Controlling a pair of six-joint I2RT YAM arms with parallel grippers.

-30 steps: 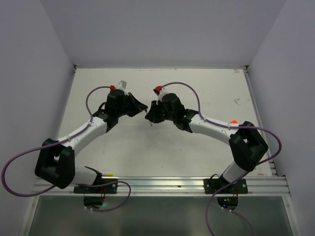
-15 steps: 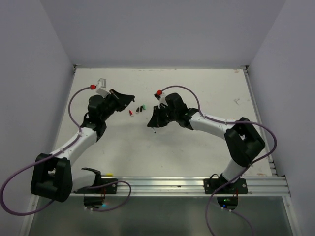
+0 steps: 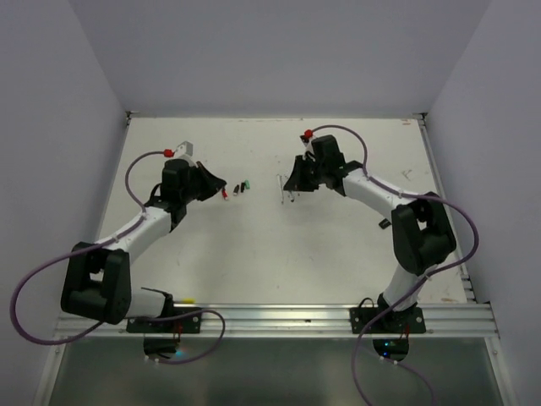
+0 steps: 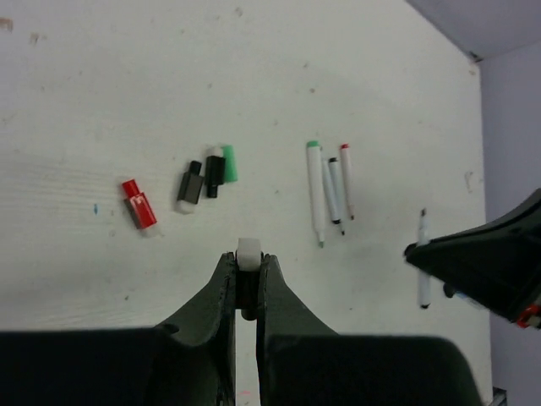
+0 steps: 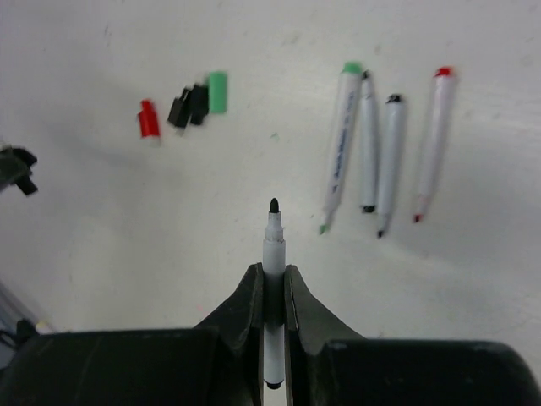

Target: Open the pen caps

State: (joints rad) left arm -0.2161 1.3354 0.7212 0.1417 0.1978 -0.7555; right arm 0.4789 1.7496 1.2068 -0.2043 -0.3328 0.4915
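Note:
The other loose caps lie in a row, so I need to move my left gripper down onto the bare tabletop beside the red cap next and release the black cap there.
My left gripper is shut on a black pen cap with a white end, held above the table. In the top view it is just left of the loose caps. A red cap, a black cap and a black and green pair lie ahead of it. My right gripper is shut on an uncapped white pen with a black tip. It is near the top middle of the table. The loose caps also show in the right wrist view.
Several uncapped white pens lie side by side: green, two black and red. They also show in the left wrist view. Purple cables loop off both arms. A wall closes the back of the table.
The two grippers were together at the table's middle and have drawn apart. The left one went left with the cap, the right one up and right with the pen. The loose caps came into view.

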